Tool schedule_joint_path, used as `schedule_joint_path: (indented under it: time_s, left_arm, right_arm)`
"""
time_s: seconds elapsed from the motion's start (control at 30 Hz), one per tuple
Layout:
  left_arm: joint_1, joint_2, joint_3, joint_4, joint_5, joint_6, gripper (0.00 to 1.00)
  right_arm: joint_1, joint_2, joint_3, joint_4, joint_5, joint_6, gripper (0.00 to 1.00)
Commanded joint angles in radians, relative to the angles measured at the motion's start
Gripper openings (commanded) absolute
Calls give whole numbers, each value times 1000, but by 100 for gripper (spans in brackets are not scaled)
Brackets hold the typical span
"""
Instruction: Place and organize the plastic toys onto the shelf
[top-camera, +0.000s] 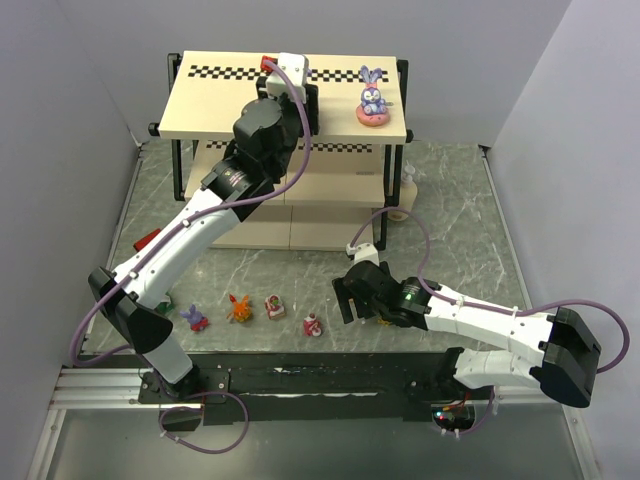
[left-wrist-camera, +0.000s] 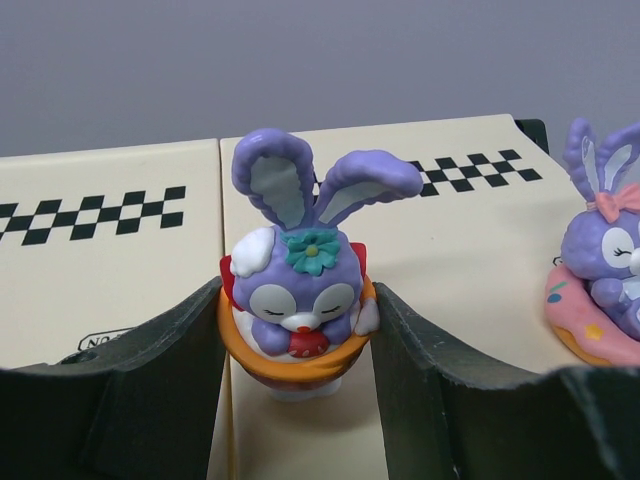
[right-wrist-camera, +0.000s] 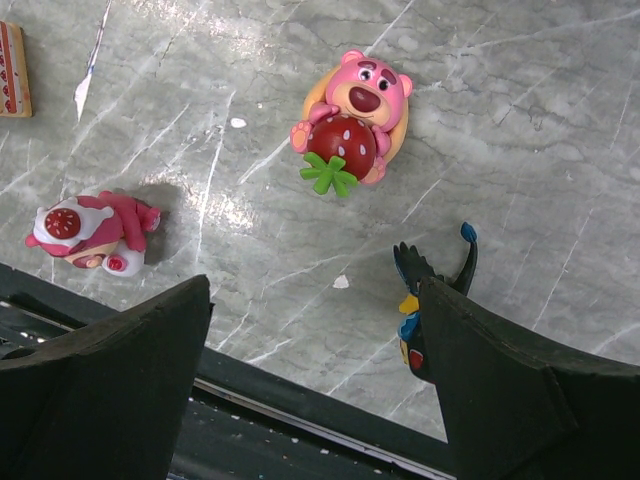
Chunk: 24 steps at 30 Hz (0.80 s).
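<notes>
The purple-blue bunny goes toward the left in the top view next with my left gripper, over the seam of the shelf's top board, for release farther from the pink-ringed one.
My left gripper is shut on a purple-blue bunny in an orange cup. The bunny's base is just above the top board of the shelf. A second bunny in a pink ring stands to its right. My right gripper is open and empty above the table. The dark blue-yellow winged toy lies by its right finger, partly hidden. A pink bear with a strawberry and a red-pink figure lie nearby.
A third bunny, the orange spiky creature and a red-and-white piece sit in a row near the table's front. A cream bottle stands at the shelf's right leg. A red object lies on the left. The black rail borders the front edge.
</notes>
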Motion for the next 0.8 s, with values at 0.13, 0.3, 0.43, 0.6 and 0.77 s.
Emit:
schedule_joint_path:
  time_s: [0.13, 0.3, 0.43, 0.6, 0.77]
  left_arm:
    - [-3, -32, -22, -71, -43, 31, 45]
    - [-3, -33, -22, -72, -43, 31, 45]
    - [-3, -41, -25, -72, -54, 37, 43]
    - [-3, -59, -46, -60, -73, 48, 43]
    - [5, -59, -46, -69, -88, 36, 47]
  right_arm:
    - [-5, -4, 7, 18, 26, 15, 91]
    - [-7, -5, 5, 16, 26, 16, 91]
    - [-7, -7, 4, 18, 27, 18, 91]
    - [-5, -4, 2, 21, 24, 18, 91]
    - [-7, 1, 5, 23, 21, 18, 91]
